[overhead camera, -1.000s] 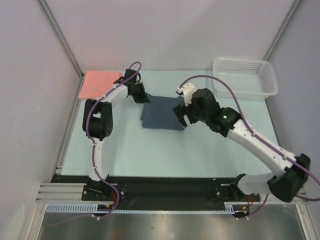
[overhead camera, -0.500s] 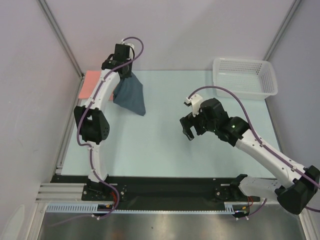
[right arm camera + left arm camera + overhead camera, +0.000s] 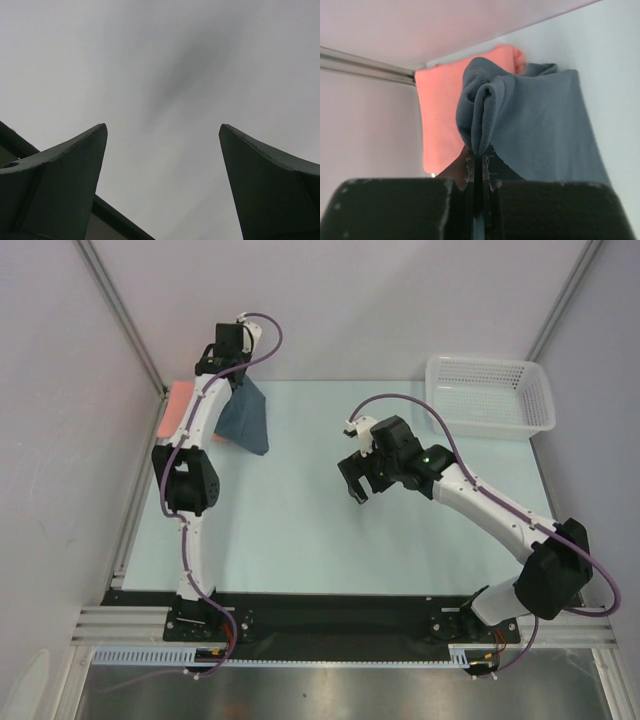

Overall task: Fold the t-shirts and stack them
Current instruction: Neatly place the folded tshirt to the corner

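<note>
The robot's left gripper should next move outward and to the left in the top view, where the salmon-pink t-shirt lies, then lower and release the off-centre blue-grey t-shirt on top of it.
The dark slate blue-grey t-shirt hangs folded from my left gripper, raised at the table's far left. In the left wrist view the gripper is shut on a bunched edge of this shirt, which drapes away from the fingers. The salmon-pink t-shirt lies folded flat in the far left corner, partly hidden by my left arm; the pink cloth shows just behind the blue one. My right gripper hovers over the table's middle, open and empty.
A white mesh basket stands at the far right corner. Metal frame posts and pale walls enclose the table on the left, back and right. The arm bases sit on the black rail at the near edge.
My left gripper lifted the blue-grey shirt from the table's middle and carried it up and to the far left, beside the pink shirt. My right gripper came down a little, almost in place.
</note>
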